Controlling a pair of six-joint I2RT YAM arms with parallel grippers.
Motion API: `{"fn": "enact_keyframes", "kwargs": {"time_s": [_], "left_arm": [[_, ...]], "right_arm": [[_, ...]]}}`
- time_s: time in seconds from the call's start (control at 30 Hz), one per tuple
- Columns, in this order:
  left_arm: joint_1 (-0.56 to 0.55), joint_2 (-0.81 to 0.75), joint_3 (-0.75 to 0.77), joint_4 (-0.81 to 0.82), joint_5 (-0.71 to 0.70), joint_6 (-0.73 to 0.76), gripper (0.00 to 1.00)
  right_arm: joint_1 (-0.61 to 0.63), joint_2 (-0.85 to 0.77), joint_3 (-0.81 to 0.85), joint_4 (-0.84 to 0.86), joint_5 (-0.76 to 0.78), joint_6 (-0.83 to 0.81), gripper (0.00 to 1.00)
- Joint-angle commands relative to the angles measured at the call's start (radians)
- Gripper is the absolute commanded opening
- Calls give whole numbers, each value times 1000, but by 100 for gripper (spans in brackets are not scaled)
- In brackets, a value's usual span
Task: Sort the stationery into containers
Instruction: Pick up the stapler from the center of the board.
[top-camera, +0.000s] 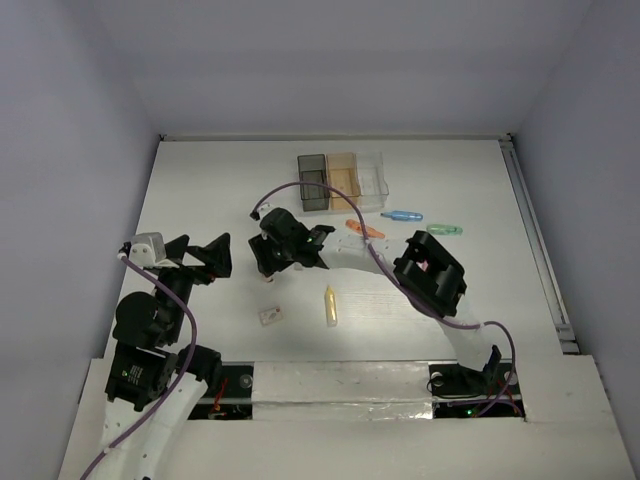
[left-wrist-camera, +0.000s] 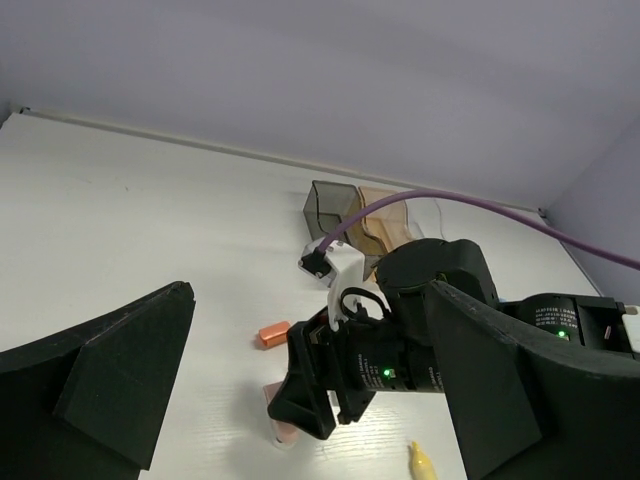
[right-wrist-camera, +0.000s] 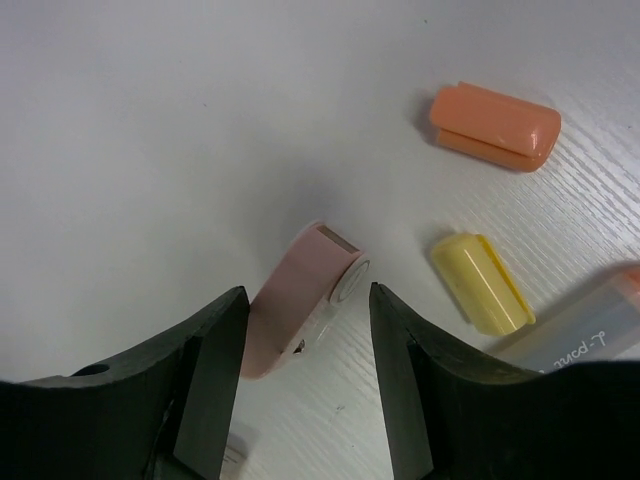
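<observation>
My right gripper needs to go down around its body (top-camera: 268, 279) (right-wrist-camera: 301, 302) next and close, because the pink stationery piece is between my open fingers with a gap still showing.
In the right wrist view my right gripper (right-wrist-camera: 305, 292) is open and lowered over a pink stationery piece (right-wrist-camera: 300, 310) with a clear round end; one jaw stands on each side of it, with a gap showing. Beside it lie an orange eraser (right-wrist-camera: 495, 125), a yellow eraser (right-wrist-camera: 480, 283) and a translucent marker (right-wrist-camera: 585, 335). In the top view this gripper (top-camera: 268, 270) is left of centre. My left gripper (top-camera: 200, 256) hovers open and holds nothing. The containers (top-camera: 340, 180), dark grey, orange and clear, stand in a row at the back.
A yellow marker (top-camera: 330, 305) and a small pale eraser (top-camera: 270, 316) lie near the front. An orange marker (top-camera: 365, 230) lies in front of the bins; a blue marker (top-camera: 403, 215) and a mint green marker (top-camera: 445, 230) lie right of them. The right arm's purple cable (top-camera: 300, 190) arcs over the table.
</observation>
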Motion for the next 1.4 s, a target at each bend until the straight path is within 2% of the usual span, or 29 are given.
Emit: {"fn": "enact_keyframes", "kwargs": {"time_s": [0.0, 0.13, 0.3, 0.43, 0.5, 0.6, 0.77, 0.97, 1.13, 1.3, 1.37], "left_arm": [[4, 7, 13, 38, 13, -4, 99], [4, 8, 9, 41, 19, -2, 99], [4, 11, 8, 44, 30, -2, 99], [4, 14, 8, 44, 36, -1, 99], [4, 16, 9, 45, 38, -1, 99], [4, 14, 8, 47, 41, -1, 99], [4, 16, 6, 47, 46, -1, 99], [4, 16, 8, 49, 52, 1, 99], [4, 14, 5, 50, 58, 1, 99], [4, 16, 3, 53, 69, 4, 99], [4, 19, 3, 53, 72, 4, 99]], "right_arm": [[14, 29, 43, -28, 23, 16, 57], [23, 49, 74, -63, 40, 13, 57], [43, 49, 76, -91, 42, 8, 67], [52, 41, 65, -94, 52, 7, 68], [52, 43, 68, -103, 68, -3, 66], [52, 49, 76, -109, 82, -7, 55], [52, 37, 77, -99, 75, -7, 30], [39, -97, 40, 3, 98, -18, 23], [-102, -170, 82, 53, 115, -39, 21], [-231, -109, 189, 66, 132, -32, 21], [-273, -39, 252, 37, 155, -32, 21]]}}
